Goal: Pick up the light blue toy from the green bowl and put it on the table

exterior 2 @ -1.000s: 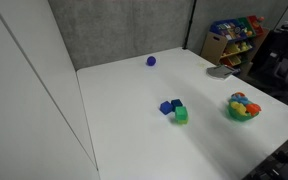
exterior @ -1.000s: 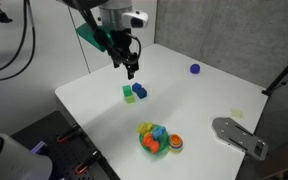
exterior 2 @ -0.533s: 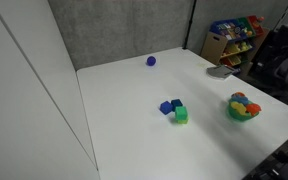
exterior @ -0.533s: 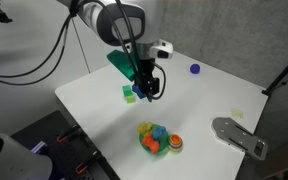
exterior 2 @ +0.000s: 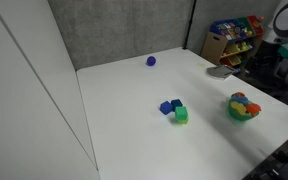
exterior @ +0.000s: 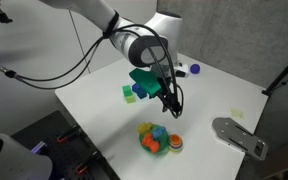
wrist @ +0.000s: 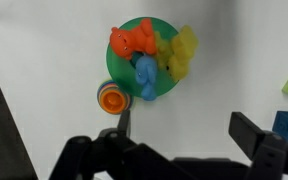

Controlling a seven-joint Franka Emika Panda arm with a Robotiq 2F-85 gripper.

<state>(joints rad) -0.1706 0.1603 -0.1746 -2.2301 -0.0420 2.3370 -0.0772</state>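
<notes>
My gripper moves toward the green bowl next, then down onto the light blue toy's middle, since only bare table lies between its open fingers.
The green bowl sits on the white table and holds the light blue toy, an orange toy and a yellow toy. The bowl also shows in both exterior views, with the light blue toy on top. My gripper hangs above the table, just short of the bowl, between it and the blocks. In the wrist view the gripper is open and empty, with bare table between its fingers.
An orange and red ring toy lies beside the bowl. A green cube and a darker blue block sit mid-table. A purple-blue ball lies at the far side. A grey plate overhangs one table edge.
My arm has come down from higher up towards the green bowl. The gripper has stayed open and empty.
</notes>
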